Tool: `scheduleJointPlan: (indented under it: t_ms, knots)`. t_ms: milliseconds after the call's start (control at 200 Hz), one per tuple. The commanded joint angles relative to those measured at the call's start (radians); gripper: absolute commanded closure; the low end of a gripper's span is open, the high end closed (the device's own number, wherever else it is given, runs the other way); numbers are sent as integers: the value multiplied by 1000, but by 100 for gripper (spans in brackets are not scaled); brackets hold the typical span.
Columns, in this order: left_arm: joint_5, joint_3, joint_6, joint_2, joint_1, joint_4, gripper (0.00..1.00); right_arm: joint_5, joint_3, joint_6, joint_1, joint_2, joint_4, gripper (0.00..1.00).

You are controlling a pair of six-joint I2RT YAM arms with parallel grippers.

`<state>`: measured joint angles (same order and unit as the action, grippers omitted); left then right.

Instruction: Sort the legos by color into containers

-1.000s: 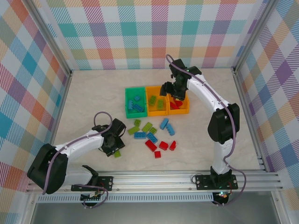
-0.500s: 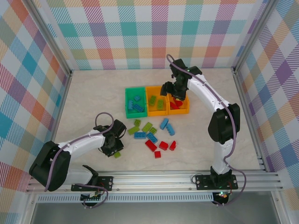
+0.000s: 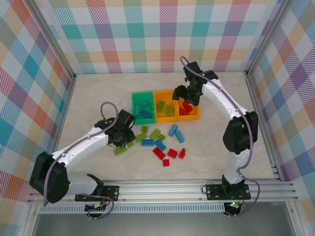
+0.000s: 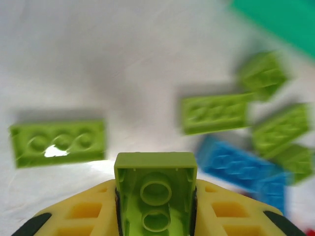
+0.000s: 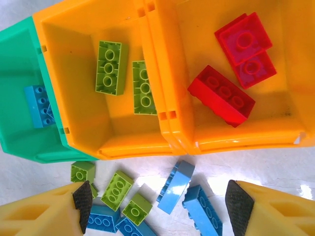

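Observation:
The robot's right hand next needs to move back from the bins and down onto the blue lego point(image 3: 179, 136) farthest from the green bin, which lies loose outside that bin of blues.
My left gripper point(image 3: 124, 133) is shut on a small lime green lego point(image 4: 155, 194), its hollow underside facing the camera. It hovers just left of the loose pile. Another lime lego point(image 4: 58, 142) lies on the table beside it point(image 3: 119, 150). My right gripper point(image 5: 161, 206) stands open with nothing between its fingers, above the near edge of the bins point(image 3: 186, 98). The green bin point(image 5: 29, 137) holds blue legos point(image 5: 39, 105). The middle orange bin point(image 5: 83, 29) holds two lime legos point(image 5: 109, 67). The right orange bin point(image 5: 290, 73) holds red legos point(image 5: 221, 96).
Loose legos lie on the table in front of the bins: lime ones point(image 3: 155, 133), blue ones point(image 3: 173, 130) and red ones point(image 3: 158, 153). The checked walls and metal frame enclose the table on three sides.
My left gripper has moved away from the near edge toward the pile, carrying a lime lego. My right gripper has shifted slightly right over the bins.

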<state>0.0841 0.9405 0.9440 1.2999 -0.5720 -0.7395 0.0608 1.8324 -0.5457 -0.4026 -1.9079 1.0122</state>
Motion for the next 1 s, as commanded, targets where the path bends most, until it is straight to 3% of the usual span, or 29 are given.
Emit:
scheduleJointPlan:
  t_ms: [0, 165, 365, 550, 720, 850, 995]
  knots:
    - [37, 170, -81, 87, -14, 6, 70, -7, -51, -20, 33, 61, -20, 26]
    - [-35, 504, -195, 382, -14, 41, 70, -2, -119, -16, 61, 104, -34, 26]
    - [-80, 923, -311, 723, -14, -59, 70, 9, -275, -1, 64, 180, -74, 27]
    - [-101, 1118, -344, 898, -14, -108, 70, 35, -496, 34, 40, 279, -151, 30]
    - [-117, 1243, -349, 1010, -14, -145, 67, 44, -626, 109, -44, 309, -234, 31]
    - [-121, 1299, -348, 1054, -14, -166, 57, 37, -663, 126, -95, 282, -273, 30]
    - [-100, 1307, -336, 1041, -13, -185, 24, 19, -681, 117, -107, 248, -299, 35]
